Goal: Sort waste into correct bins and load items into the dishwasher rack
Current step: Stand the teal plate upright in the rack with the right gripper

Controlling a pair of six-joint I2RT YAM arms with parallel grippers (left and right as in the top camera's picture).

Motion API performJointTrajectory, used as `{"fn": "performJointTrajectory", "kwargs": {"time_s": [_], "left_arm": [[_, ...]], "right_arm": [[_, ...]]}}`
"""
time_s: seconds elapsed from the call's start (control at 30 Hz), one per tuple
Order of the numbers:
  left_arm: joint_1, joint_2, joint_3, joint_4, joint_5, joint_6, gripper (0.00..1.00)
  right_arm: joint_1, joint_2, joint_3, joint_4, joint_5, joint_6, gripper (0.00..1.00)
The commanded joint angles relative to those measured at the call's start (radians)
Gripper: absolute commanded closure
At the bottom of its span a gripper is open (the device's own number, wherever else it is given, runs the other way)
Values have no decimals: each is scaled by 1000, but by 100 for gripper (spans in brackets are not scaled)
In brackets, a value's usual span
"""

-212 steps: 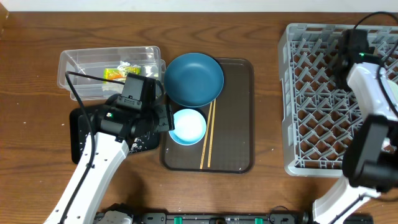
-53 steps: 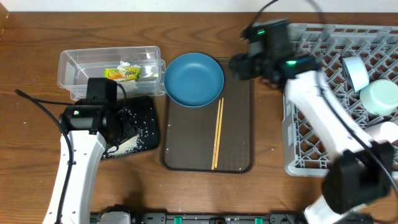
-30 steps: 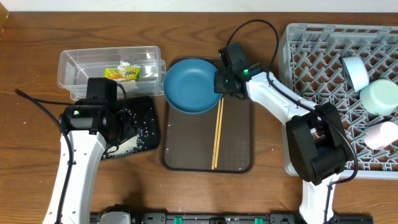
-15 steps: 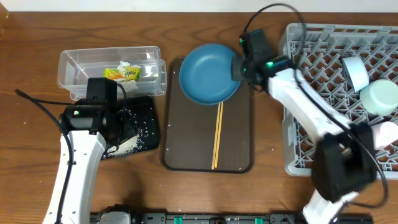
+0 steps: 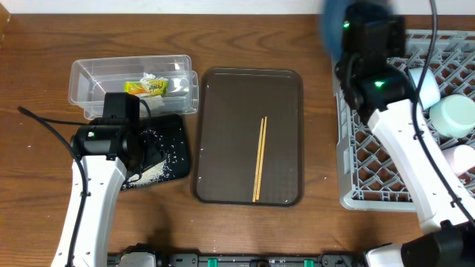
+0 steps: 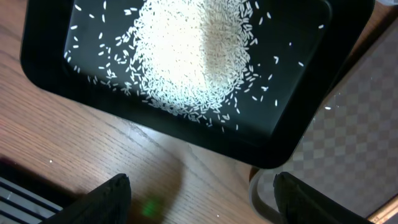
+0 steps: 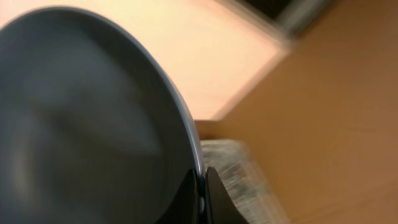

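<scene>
The bowl swings across with my right gripper next, goes down and gets released, since the rack's empty far end (image 5: pixel 424 48) lies below the gripper and to its right in the overhead view.
My right gripper (image 7: pixel 202 193) is shut on the rim of the large dark blue bowl (image 7: pixel 81 124). In the overhead view it (image 5: pixel 345 41) holds the blurred bowl (image 5: pixel 330 18) high by the far left corner of the grey dishwasher rack (image 5: pixel 386 170). The rack holds the light blue bowl (image 5: pixel 423 85), the mint-green bowl (image 5: pixel 454 115) and the pink cup (image 5: pixel 464 159). Two chopsticks (image 5: pixel 260 159) lie on the brown tray (image 5: pixel 223 96). My left gripper (image 6: pixel 208 199) is open above the near edge of the black tray (image 6: pixel 50 81) with rice (image 6: pixel 186 56). The clear tub (image 5: pixel 89 74) holds the wrapper (image 5: pixel 145 87) and tissue (image 5: pixel 178 85).
The black tray (image 5: pixel 174 126) lies in front of the clear tub, left of the brown tray, partly under my left arm. The brown tray's corner (image 6: pixel 354 143) shows in the left wrist view. Some rice grains lie near the black tray's near edge (image 5: pixel 152 174).
My right gripper has lifted the dark blue bowl off the brown tray and carried it up and right to the rack's corner. The left arm has moved sideways.
</scene>
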Motion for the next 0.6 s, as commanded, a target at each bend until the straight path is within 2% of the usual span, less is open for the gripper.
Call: {"fn": "performJointTrajectory", "kwargs": {"time_s": [0.0, 0.3, 0.57], "left_arm": [[5, -2, 7, -4, -19, -16, 24], [5, -2, 7, -4, -19, -16, 24], [5, -2, 7, -4, -19, -16, 24]], "right_arm": [[-59, 6, 6, 24, 226, -202, 99], [-170, 83, 5, -24, 227, -202, 99], [-196, 182, 5, -13, 236, -201, 99]]}}
